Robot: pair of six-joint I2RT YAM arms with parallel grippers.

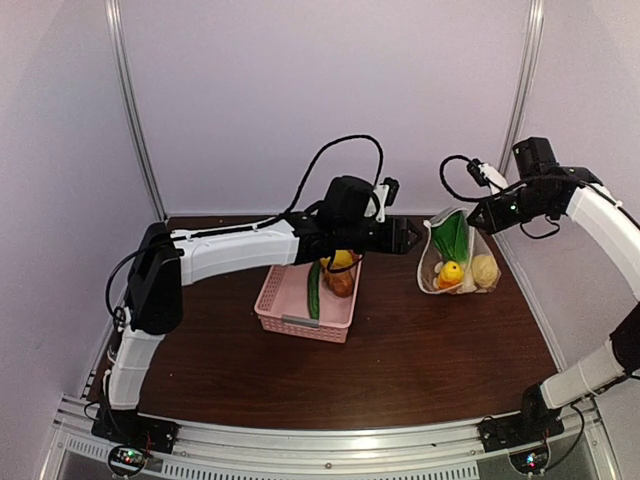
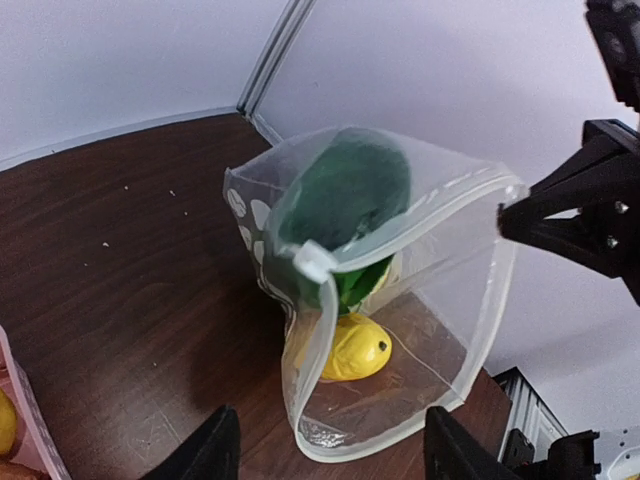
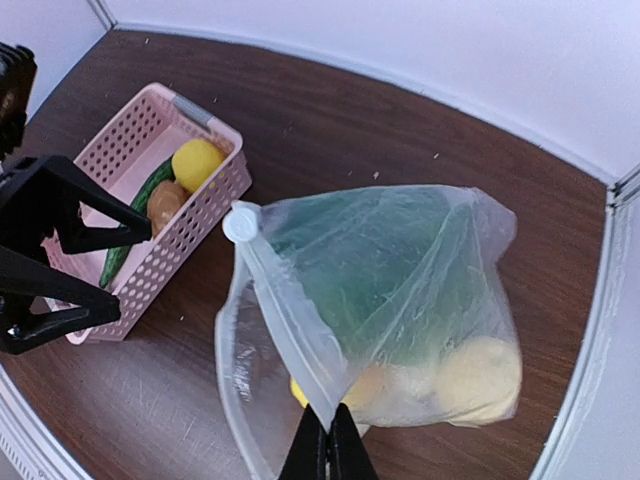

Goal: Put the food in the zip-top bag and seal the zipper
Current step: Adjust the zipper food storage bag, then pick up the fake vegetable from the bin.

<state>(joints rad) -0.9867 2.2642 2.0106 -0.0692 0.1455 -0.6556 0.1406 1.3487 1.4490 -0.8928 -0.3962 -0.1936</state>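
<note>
I will next move my left gripper away from the bag's opening, over the pink basket and down onto the brown round piece that is still outside the bag.
The zip-top bag stands on the table at the right, its mouth hanging open toward my left gripper. It holds a green leafy vegetable, a yellow-orange mango and a paler yellow piece. My right gripper is shut on the bag's mouth edge and holds the zipper strip up, with a white tab at its far end. My left gripper hovers open just in front of the mouth, with nothing between its fingers.
A pink basket sits mid-table under my left arm. In it lie a long green cucumber, a lemon and a brown round piece. White walls close the back and both sides.
</note>
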